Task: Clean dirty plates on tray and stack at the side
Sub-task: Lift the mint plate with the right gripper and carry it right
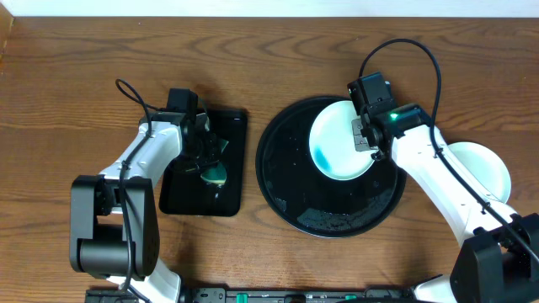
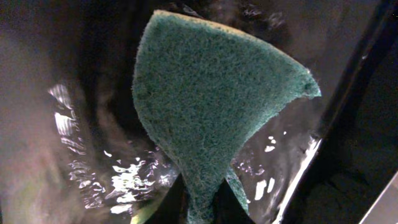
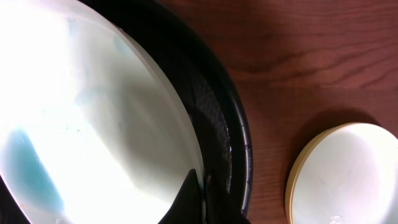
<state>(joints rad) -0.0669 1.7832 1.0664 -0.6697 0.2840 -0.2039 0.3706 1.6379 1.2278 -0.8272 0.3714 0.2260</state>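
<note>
I will next raise my right gripper, lower it over the other white plate (image 1: 482,172) (image 3: 349,177) and let go of the mint-white plate's rim, because that other plate is to the gripper's right in the overhead view.
A pale mint-white plate (image 1: 337,147) with a teal smear near its left edge is held tilted over the large round black tray (image 1: 286,185). My right gripper (image 1: 368,139) is shut on this plate's right rim. In the right wrist view the two black fingers (image 3: 189,199) pinch the plate (image 3: 93,124) edge just inside the tray's raised rim (image 3: 224,118). My left gripper (image 1: 208,160) is over the small rectangular tray, shut on a green scouring sponge (image 1: 214,174). The left wrist view shows the sponge (image 2: 211,99) fanning out from the closed jaws of the left gripper (image 2: 202,208).
A small rectangular glossy black tray (image 1: 181,198) lies left of the round one, wet and reflective (image 2: 81,124). On the wooden table to the right sits another white plate (image 1: 476,168), showing a yellow edge beneath it (image 3: 295,180). Water drops glisten on the round tray's front.
</note>
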